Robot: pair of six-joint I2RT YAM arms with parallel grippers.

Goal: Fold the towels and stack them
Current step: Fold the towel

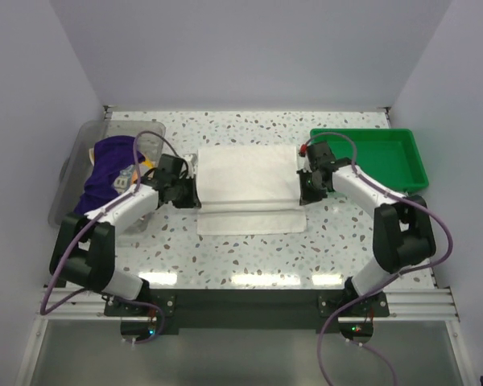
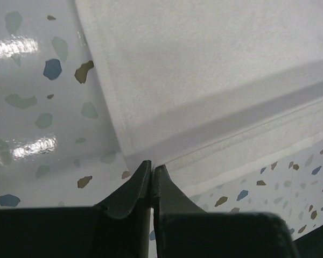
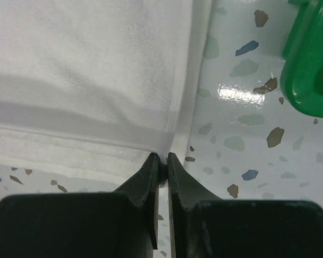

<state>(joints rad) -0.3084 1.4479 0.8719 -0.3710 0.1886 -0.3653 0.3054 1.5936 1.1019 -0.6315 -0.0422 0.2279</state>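
Note:
The towel corner in my left gripper needs to move back and down toward that layer's near edge next, because a part of the towel's lower layer lies uncovered.
A plain white towel lies in the middle of the table, its upper layer folded over so a strip of the lower layer shows along the near side. My left gripper is shut on the folded layer's near left corner. On the other side, my right gripper is shut on the near right corner. A deep purple towel sits bunched in the clear bin at the left, with a patterned cloth partly showing beside it.
A green tray stands at the right, its corner close to my right gripper. The speckled tabletop stretches in front of the towel. White walls close in the back and both sides.

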